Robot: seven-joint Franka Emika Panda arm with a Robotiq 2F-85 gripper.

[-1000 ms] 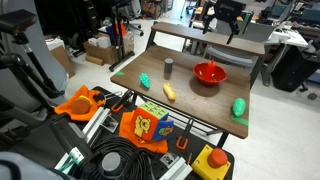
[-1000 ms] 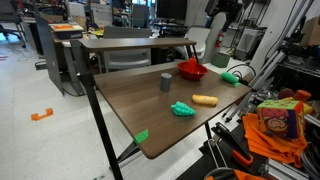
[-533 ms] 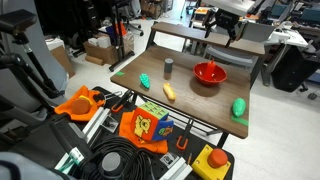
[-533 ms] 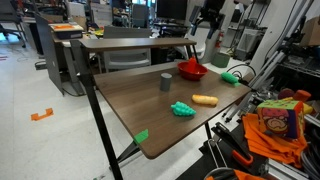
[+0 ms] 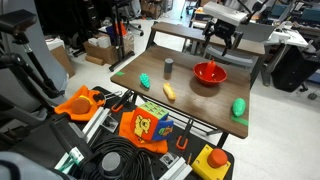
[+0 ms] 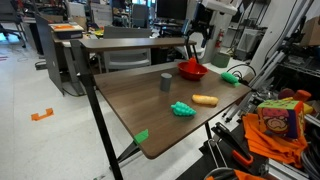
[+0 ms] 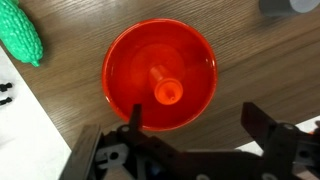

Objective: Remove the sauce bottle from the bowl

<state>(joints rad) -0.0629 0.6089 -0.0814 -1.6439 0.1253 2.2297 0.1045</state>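
Note:
The sauce bottle's cap is below the gap between my open fingers, so my gripper will go almost straight down around the bottle (image 5: 211, 64) (image 7: 168, 91) next, then close.
The red bowl (image 5: 210, 73) sits on the wooden table's far side in both exterior views (image 6: 192, 70). The wrist view looks straight down into the bowl (image 7: 125, 70), and the small red sauce bottle (image 7: 165, 88) stands upright at its centre, cap up. My gripper (image 5: 222, 38) hangs above the bowl, also in the exterior view (image 6: 194, 45). In the wrist view the gripper (image 7: 195, 120) is open and empty, one finger over the bowl's near rim, the other over bare wood.
A grey cylinder cup (image 5: 168, 67) stands beside the bowl. A yellow-orange oblong object (image 5: 169, 91) and green objects (image 5: 145, 80) (image 5: 238, 107) lie on the table (image 5: 190, 100). A green knobbly object (image 7: 20, 32) lies beside the bowl.
The gripper has come down and moved over the bowl from higher at the back. Nothing on the table has moved.

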